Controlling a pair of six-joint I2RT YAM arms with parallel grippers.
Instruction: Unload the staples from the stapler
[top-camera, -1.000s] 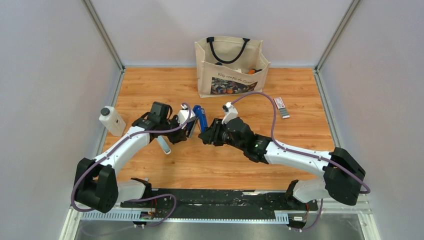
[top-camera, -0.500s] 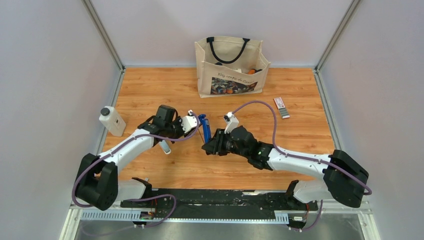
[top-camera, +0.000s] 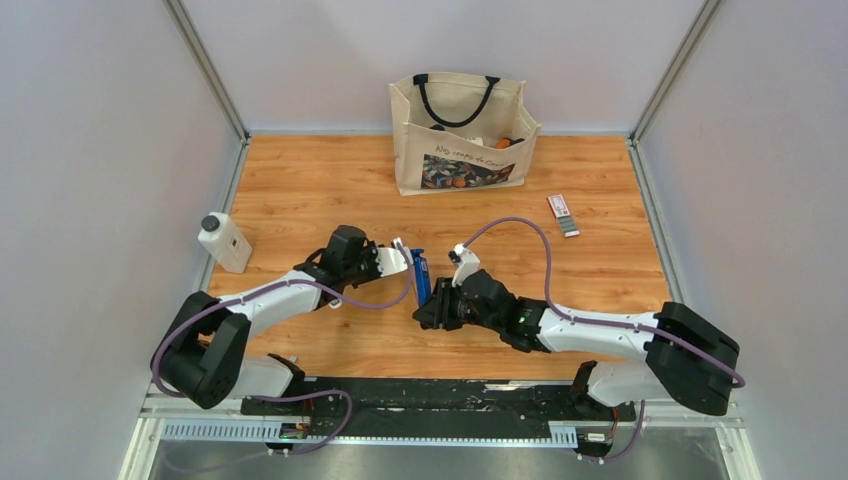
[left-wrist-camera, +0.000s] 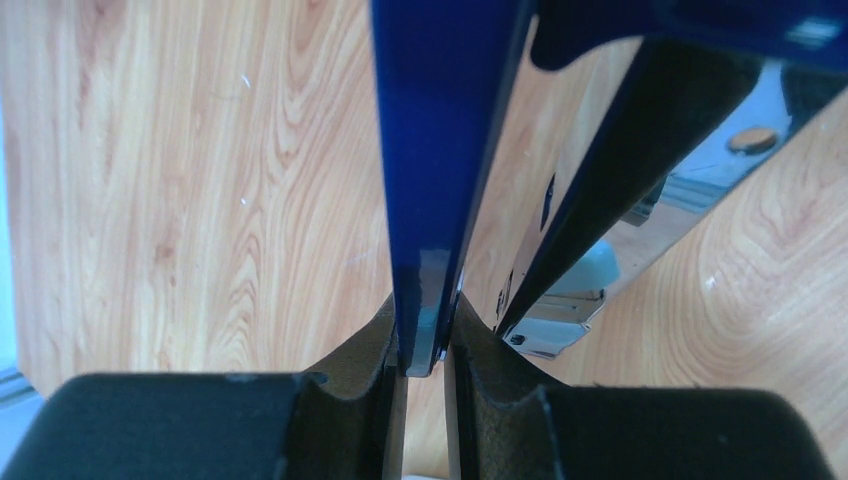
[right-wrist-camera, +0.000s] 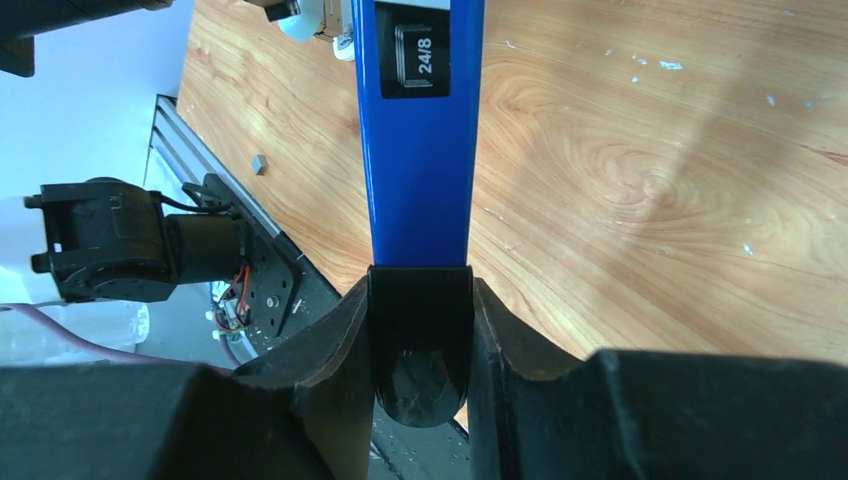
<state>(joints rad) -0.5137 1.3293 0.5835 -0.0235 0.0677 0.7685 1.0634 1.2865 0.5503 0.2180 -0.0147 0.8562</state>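
Next, my right gripper moves outward and down onto the bare tabletop before the tote bag to release the stapler, since that stretch of wood is clear.
The blue stapler (top-camera: 421, 278) is held off the wooden table between both grippers, near the middle. My left gripper (top-camera: 407, 262) is shut on the thin edge of its blue top arm (left-wrist-camera: 430, 200). The stapler is hinged open: a second blue-and-black arm with a shiny metal channel (left-wrist-camera: 575, 305) spreads away to the right. My right gripper (top-camera: 432, 305) is shut on the stapler's black end cap (right-wrist-camera: 420, 340), and the blue body marked 24/8 (right-wrist-camera: 418, 130) runs away from it. No staples show clearly in any view.
A beige tote bag (top-camera: 462, 130) stands at the back. A small white-and-red box (top-camera: 563, 214) lies to the right. A white bottle with a black cap (top-camera: 224, 242) stands at the left edge. The black rail (top-camera: 430, 395) runs along the near edge.
Both grippers have carried the stapler toward the near edge and slightly right. The left arm has stretched lower and the right gripper has drawn back with it.
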